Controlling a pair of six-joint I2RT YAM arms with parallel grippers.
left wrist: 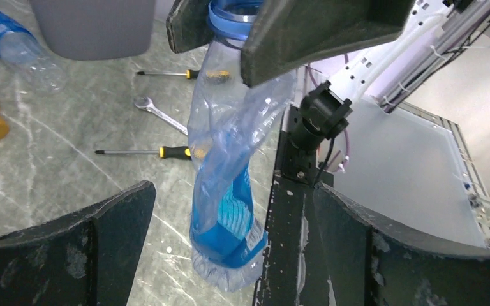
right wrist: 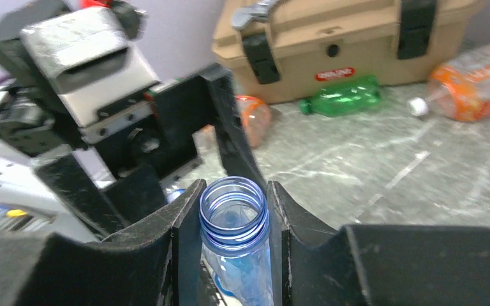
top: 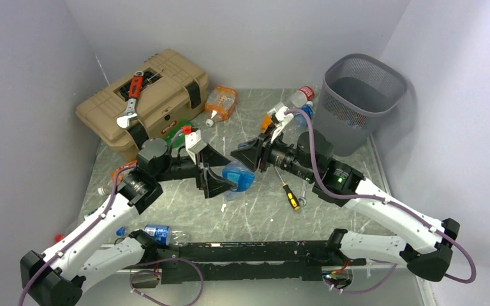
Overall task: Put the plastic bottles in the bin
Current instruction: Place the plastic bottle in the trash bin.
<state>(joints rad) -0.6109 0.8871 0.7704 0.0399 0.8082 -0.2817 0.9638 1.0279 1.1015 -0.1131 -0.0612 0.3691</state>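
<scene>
The right gripper moves outward over the bin's opening (top: 365, 85) next and releases the bottle, since the bin is outward and to the gripper's right in the top view.
A crumpled clear bottle with a blue label (top: 239, 178) hangs over the middle of the table. My right gripper (right wrist: 233, 199) is shut on its open blue neck (right wrist: 233, 213). My left gripper (left wrist: 230, 255) stands open, its fingers (left wrist: 89, 248) apart on either side of the bottle's lower body (left wrist: 230, 204) without touching it. The grey mesh bin (top: 363, 95) stands at the back right. More bottles lie about: an orange one (top: 220, 102), a clear red-labelled one (top: 301, 97), a green one (right wrist: 344, 97) and a blue-labelled one (top: 159, 233).
A tan toolbox (top: 143, 102) with a red-handled wrench (top: 131, 99) on top sits at the back left. Two screwdrivers (left wrist: 147, 152) (left wrist: 178, 74) and a wrench (left wrist: 159, 113) lie right of centre. A black rail (top: 261, 252) runs along the near edge.
</scene>
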